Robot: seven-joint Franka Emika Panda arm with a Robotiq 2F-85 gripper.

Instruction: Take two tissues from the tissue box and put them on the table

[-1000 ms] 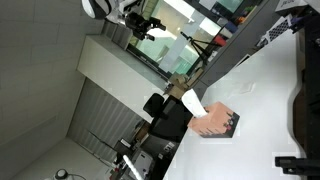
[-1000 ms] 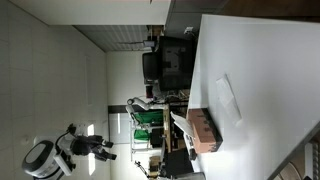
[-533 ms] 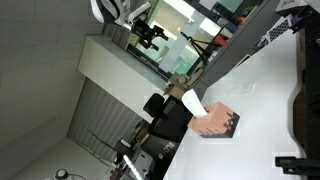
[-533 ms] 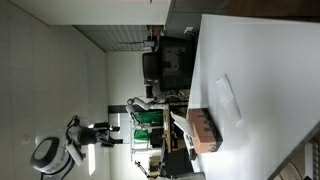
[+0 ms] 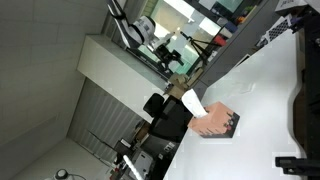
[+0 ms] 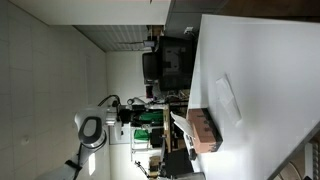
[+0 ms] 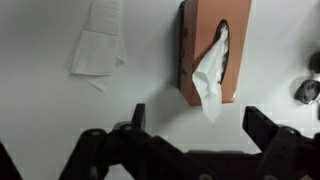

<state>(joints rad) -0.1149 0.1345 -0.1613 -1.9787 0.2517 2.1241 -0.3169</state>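
Next I will move my gripper down toward the brown tissue box onto the white tissue's upper end (image 7: 209, 98), since the white tissue stands up from the box's slot, below my gripper's open fingers.
A brown tissue box (image 7: 213, 45) lies on the white table (image 7: 40, 110), with a white tissue (image 7: 211, 78) sticking out of its slot. It shows in both exterior views (image 5: 217, 124) (image 6: 203, 130). One loose tissue (image 7: 98, 46) lies flat on the table beside the box, and it also shows in an exterior view (image 6: 228, 98). My gripper (image 7: 197, 125) is open and empty, high above the table, with the box's tissue between its fingers (image 7: 138, 116) in the wrist view. In both exterior views the gripper (image 5: 167, 47) (image 6: 137, 114) is far from the table.
A small dark object (image 7: 308, 90) sits at the right edge of the wrist view. Black equipment (image 5: 300, 100) stands on the table away from the box. Black chairs (image 5: 165, 118) (image 6: 165, 62) stand off the table's edge.
The arm has swung toward the table and the tissue box. The gripper stays open and empty. The box and the loose tissue have not moved.
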